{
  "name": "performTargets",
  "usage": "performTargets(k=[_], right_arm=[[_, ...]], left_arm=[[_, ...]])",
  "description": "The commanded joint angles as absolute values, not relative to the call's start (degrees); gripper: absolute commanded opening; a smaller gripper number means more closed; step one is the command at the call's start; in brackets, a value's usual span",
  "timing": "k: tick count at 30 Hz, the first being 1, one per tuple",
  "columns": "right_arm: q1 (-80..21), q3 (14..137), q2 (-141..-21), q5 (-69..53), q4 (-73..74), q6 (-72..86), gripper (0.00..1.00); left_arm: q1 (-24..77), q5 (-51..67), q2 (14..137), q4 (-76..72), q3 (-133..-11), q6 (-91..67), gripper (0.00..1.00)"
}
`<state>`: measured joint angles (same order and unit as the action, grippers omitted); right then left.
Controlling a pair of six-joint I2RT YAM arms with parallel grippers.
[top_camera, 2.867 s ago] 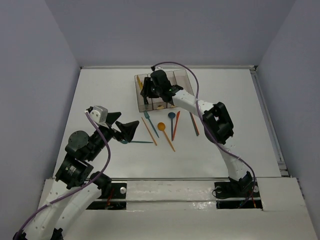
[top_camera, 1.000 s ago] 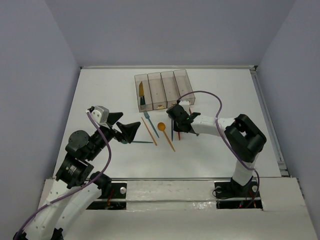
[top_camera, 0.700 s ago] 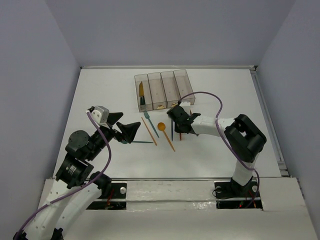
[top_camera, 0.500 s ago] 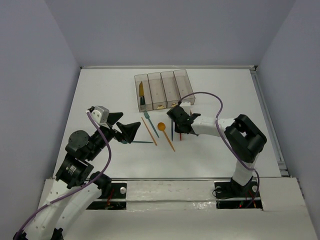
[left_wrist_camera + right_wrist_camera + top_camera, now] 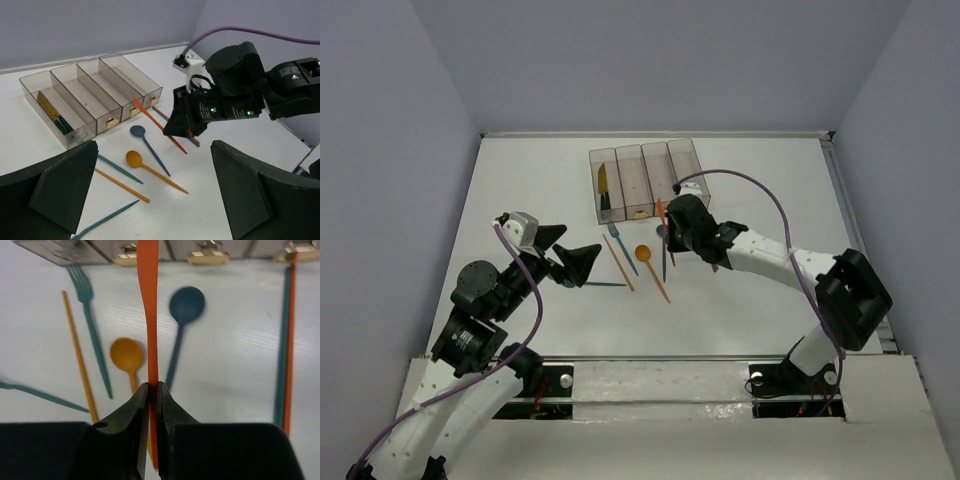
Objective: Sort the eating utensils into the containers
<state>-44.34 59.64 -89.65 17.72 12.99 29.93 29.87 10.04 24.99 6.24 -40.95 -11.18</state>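
My right gripper carries the red utensil outward and to the left in the top view next and releases it over the yellow utensil's bin, since both have blades.
My right gripper (image 5: pixel 674 228) (image 5: pixel 153 390) is shut on a slim red utensil (image 5: pixel 148 315) (image 5: pixel 156 120) and holds it above the table, just in front of the four joined translucent bins (image 5: pixel 645 180) (image 5: pixel 90 92). The leftmost bin holds two yellow knives with dark green handles (image 5: pixel 604 190). On the table lie a teal fork (image 5: pixel 89 320), an orange stick (image 5: pixel 77 355), an orange spoon (image 5: pixel 127 355) (image 5: pixel 150 167), a blue spoon (image 5: pixel 186 307) (image 5: pixel 145 140) and a teal stick (image 5: pixel 105 217). My left gripper (image 5: pixel 566 252) (image 5: pixel 160 200) is open and empty, left of them.
A teal stick (image 5: pixel 283 340) and a red stick (image 5: pixel 291 340) lie side by side to the right of the spoons, near the rightmost bin's yellow tag. The table's raised white rim (image 5: pixel 850 230) runs along the right side.
My right gripper left the bins, came down to the utensils, closed on the red utensil and lifted it back toward the bins. The left arm has not moved.
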Motion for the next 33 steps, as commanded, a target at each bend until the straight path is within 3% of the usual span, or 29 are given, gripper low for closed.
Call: performTargets(k=[1,6,10,20,30,33], right_arm=[[-44.6,71.6,-97.9,9.9,3.6,24.4,0.0],[-44.6,85.7,-108.6,7.5,-1.4,21.3,0.0],[-44.6,102.3,-118.5,8.1,2.8,20.3,0.0],[-44.1,123.3,-135.3,11.1,10.5,22.1,0.01],[-43.6,124.4,-137.0,14.9,9.2,22.5,0.22],[-43.6,124.4,-136.1,16.7,9.0,22.7,0.36]], left_arm=[[29.6,10.5,25.0,3.2,-40.8,-11.0,0.99],[29.6,9.8,24.7,3.4,-41.0,-10.9,0.99],[29.6,9.7,24.6,3.5,-40.9,-10.8,0.99],[29.6,9.5,25.0,3.5,-41.0,-10.7,0.99],[29.6,10.0,25.7,3.3,-41.0,-10.7,0.99],[29.6,9.7,25.7,3.3,-41.0,-10.7,0.99]])
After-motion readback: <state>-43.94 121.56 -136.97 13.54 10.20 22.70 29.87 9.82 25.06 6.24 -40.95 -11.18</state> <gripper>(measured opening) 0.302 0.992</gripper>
